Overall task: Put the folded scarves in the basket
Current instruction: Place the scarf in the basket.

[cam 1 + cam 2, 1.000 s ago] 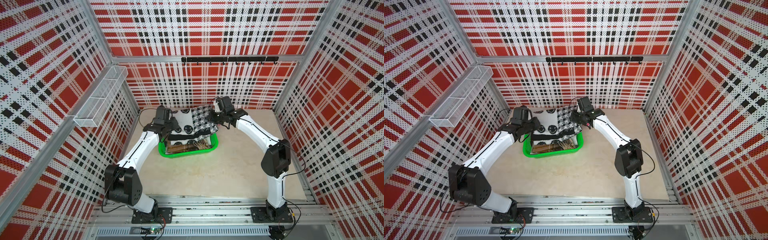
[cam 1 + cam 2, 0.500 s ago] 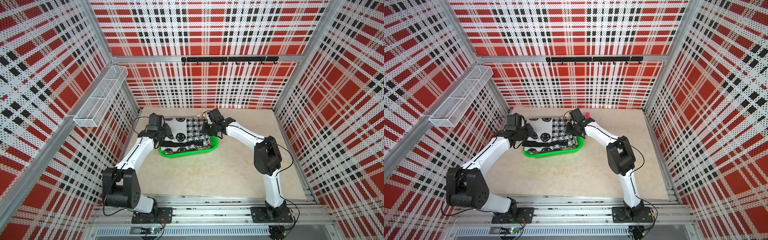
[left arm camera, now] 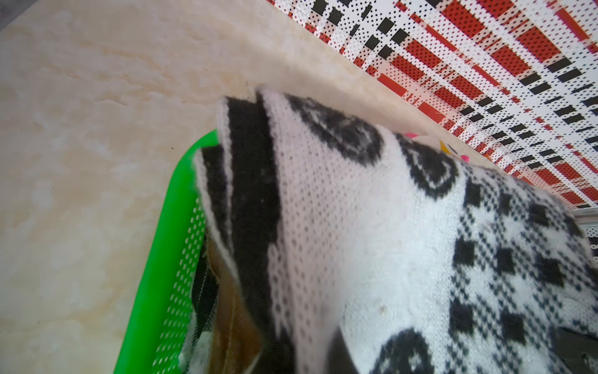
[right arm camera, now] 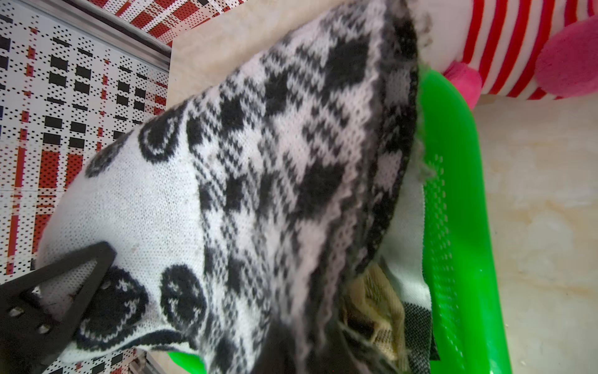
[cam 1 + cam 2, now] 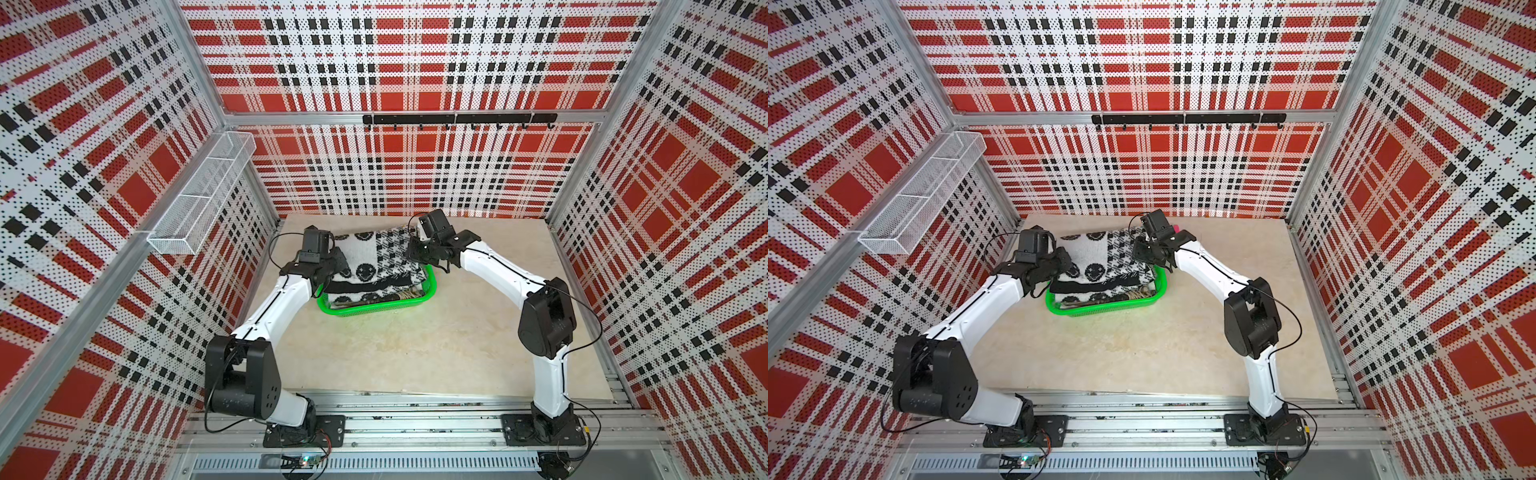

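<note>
My left gripper moves down into the basket (image 3: 205, 302) beside its end next and releases the scarf there, since the stretched scarf hangs just above the green basket.
The folded scarf (image 5: 374, 257) (image 5: 1100, 259) is black-and-white knit with smiley faces and a check pattern. It hangs stretched between my two grippers just above the green basket (image 5: 376, 311) (image 5: 1106, 311). My left gripper (image 5: 332, 269) (image 5: 1061, 266) is shut on the scarf's left end. At the right end, my right gripper (image 5: 412, 254) (image 5: 1140, 254) is shut on it too. In the left wrist view the scarf (image 3: 356, 226) fills the frame over the basket's rim (image 3: 161, 259). The right wrist view shows the scarf (image 4: 259, 162) beside the basket's wall (image 4: 459, 194). Cloth partly hides both pairs of jaws.
Tan fabric (image 4: 378, 301) and another black-and-white textile lie inside the basket under the scarf. A red-striped plush toy with pink parts (image 4: 517, 48) (image 5: 1177, 227) lies behind the basket. A white wire rack (image 5: 199, 195) hangs on the left wall, a black hook rail (image 5: 457, 118) on the back wall.
Both grippers brought the scarf down from higher up to low over the basket, then raised it slightly. Both grips are unchanged.
</note>
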